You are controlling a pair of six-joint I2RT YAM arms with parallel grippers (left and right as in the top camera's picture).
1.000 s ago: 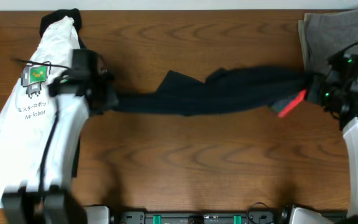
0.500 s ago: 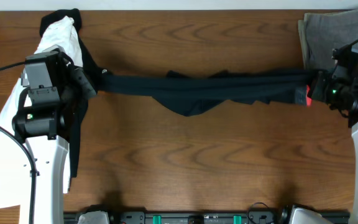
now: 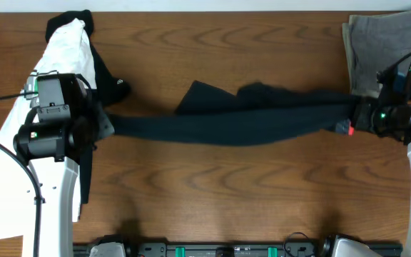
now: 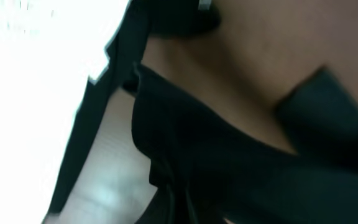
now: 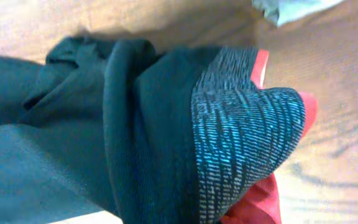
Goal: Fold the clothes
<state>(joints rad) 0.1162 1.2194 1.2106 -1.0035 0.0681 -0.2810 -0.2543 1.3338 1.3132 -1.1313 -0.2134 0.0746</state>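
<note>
The trousers hang stretched above the wood. Their waistband end comes down to the table next, as my right gripper draws back slightly.
The black trousers (image 3: 241, 118) hang stretched across the middle of the wooden table (image 3: 212, 193) between my two arms. My left gripper (image 3: 104, 123) is shut on the leg end at the left; in the left wrist view dark cloth (image 4: 229, 168), the white T-shirt and the table show and the fingers are hidden. My right gripper (image 3: 359, 118) is shut on the waistband end at the right. The grey waistband (image 5: 241, 143) with its coral red edge (image 5: 260, 202) fills the right wrist view; a bit of red (image 3: 350, 130) shows overhead.
A white T-shirt (image 3: 63, 43) with a green robot print lies along the left side under my left arm, with a dark garment (image 3: 104, 75) beside it. Grey-olive folded trousers (image 3: 380, 39) lie at the back right corner.
The trousers, held taut and straight half a second ago, now sag lower and wider, with a fold sticking up mid-span. Both grippers have shifted slightly toward the front.
</note>
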